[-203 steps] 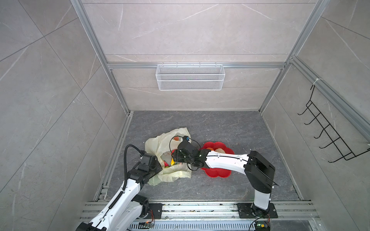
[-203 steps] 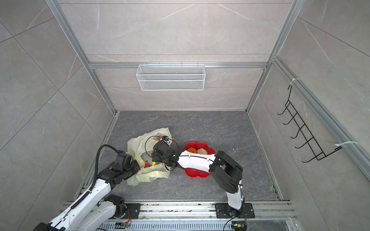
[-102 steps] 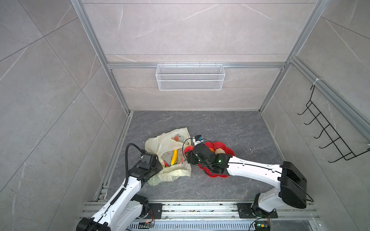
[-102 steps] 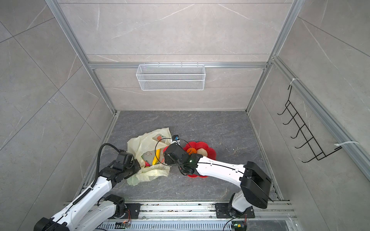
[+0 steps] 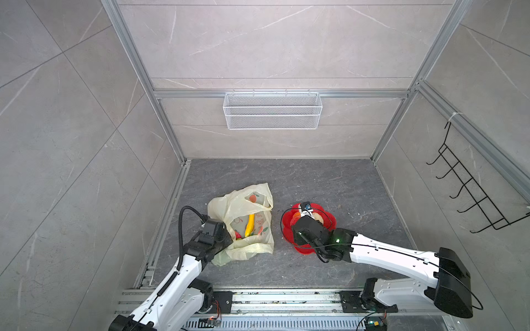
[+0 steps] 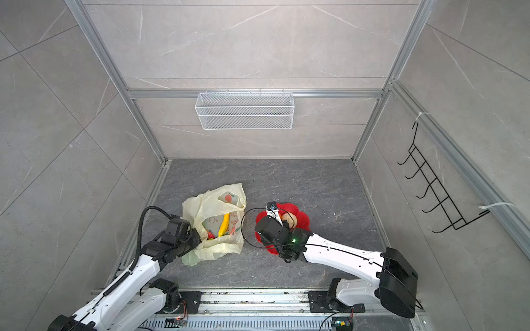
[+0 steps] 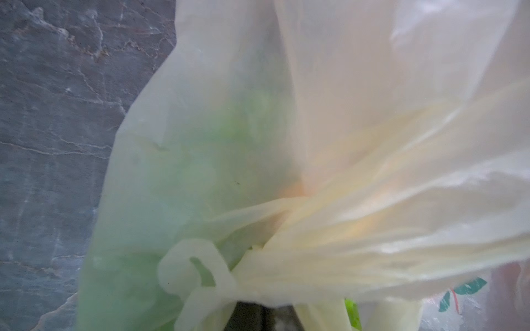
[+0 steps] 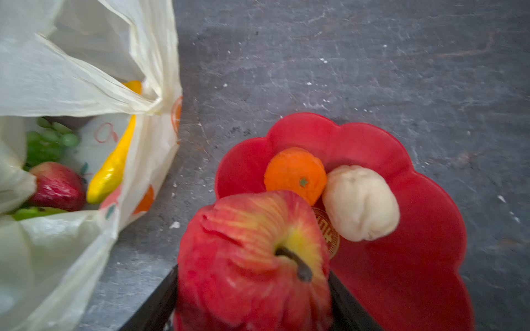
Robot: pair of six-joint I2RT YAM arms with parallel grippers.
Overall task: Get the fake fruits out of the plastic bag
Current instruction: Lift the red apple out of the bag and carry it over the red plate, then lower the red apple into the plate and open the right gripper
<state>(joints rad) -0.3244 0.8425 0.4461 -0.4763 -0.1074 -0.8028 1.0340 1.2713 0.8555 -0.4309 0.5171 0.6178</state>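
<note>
The plate's bare near side lies below the robot's right gripper, so next the right gripper needs to move in past the plate's rim and lower to release the red apple point(image 8: 252, 258).
The pale-yellow plastic bag point(image 5: 241, 200) point(image 6: 212, 200) lies open on the dark floor, left of centre. Inside it I see a yellow banana point(image 8: 114, 163) point(image 5: 250, 224), a round red fruit point(image 8: 57, 186) and green grapes point(image 8: 48, 143). My left gripper point(image 7: 263, 315) point(image 5: 229, 239) is shut on gathered film at the bag's point(image 7: 344, 143) near-left edge. My right gripper point(image 8: 252, 298) is shut on a red apple point(image 8: 252, 258) and holds it just above the near-left rim of the red flower-shaped plate point(image 8: 415, 258) point(image 5: 329, 220). An orange point(image 8: 295, 172) and a beige garlic bulb point(image 8: 361, 203) lie on the plate.
A white wire basket point(image 5: 272, 110) hangs on the back wall and a black hook rack point(image 5: 473, 195) on the right wall. The metal rail point(image 5: 286, 298) with both arm bases runs along the front edge. Bare floor lies behind and right of the plate.
My right gripper has come out of the bag's mouth and swung right to the plate, carrying the apple. The left gripper has kept its hold on the bag.
</note>
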